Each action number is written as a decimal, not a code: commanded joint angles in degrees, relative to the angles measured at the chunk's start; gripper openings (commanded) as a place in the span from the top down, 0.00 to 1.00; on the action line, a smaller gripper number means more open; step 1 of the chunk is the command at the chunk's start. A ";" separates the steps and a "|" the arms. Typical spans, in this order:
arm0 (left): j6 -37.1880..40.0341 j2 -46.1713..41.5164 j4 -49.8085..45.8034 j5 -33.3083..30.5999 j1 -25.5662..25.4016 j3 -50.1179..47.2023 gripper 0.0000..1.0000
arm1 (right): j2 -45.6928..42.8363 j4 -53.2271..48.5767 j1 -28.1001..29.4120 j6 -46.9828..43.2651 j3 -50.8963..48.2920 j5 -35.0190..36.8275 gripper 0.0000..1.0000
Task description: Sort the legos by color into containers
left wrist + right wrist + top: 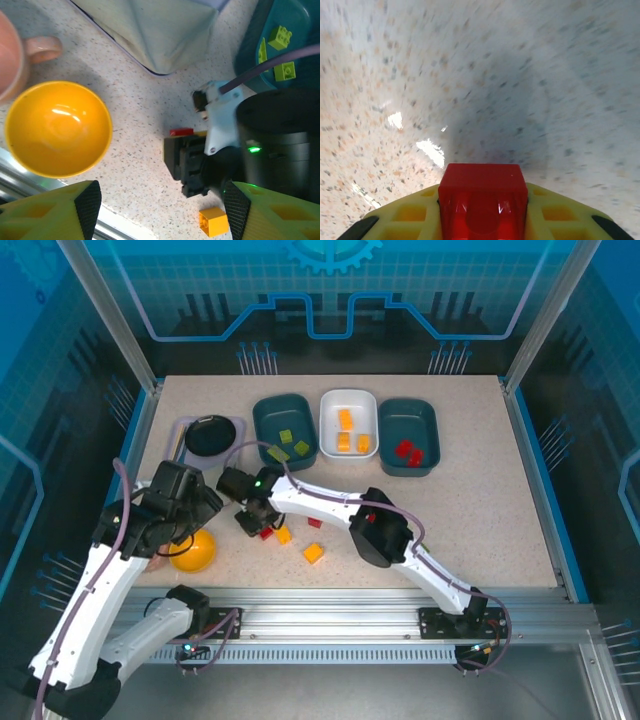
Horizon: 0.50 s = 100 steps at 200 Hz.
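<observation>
The right gripper lifts the red lego next and crosses the white tray (348, 402) outward to the red legos' teal tray, its far end (402, 418) clear. It lowers there and releases.
My right gripper (259, 524) reaches left over the table and is shut on a red lego (483, 200), held low above the speckled surface between its yellow fingers (410, 217). The same red lego (181, 132) peeks out beside the black right gripper body. Loose legos lie close by: an orange one (284, 535), a red one (314, 523) and another orange one (314, 553). The left teal tray (266, 418) holds green legos, the white tray (348, 402) orange ones, the right teal tray (432, 430) red ones. My left gripper (162, 202) hovers open above the table.
A yellow bowl (193, 552) sits under my left arm at the front left, with a pink mug (20, 52) beside it. A black round dish (213, 435) rests on a pale board (182, 432) at the back left. The right arm's links span the table's middle.
</observation>
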 commanded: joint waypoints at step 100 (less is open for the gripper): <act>11.14 30.96 35.15 21.91 -12.27 8.31 0.30 | -25.46 5.95 -40.37 0.98 -16.62 3.15 0.77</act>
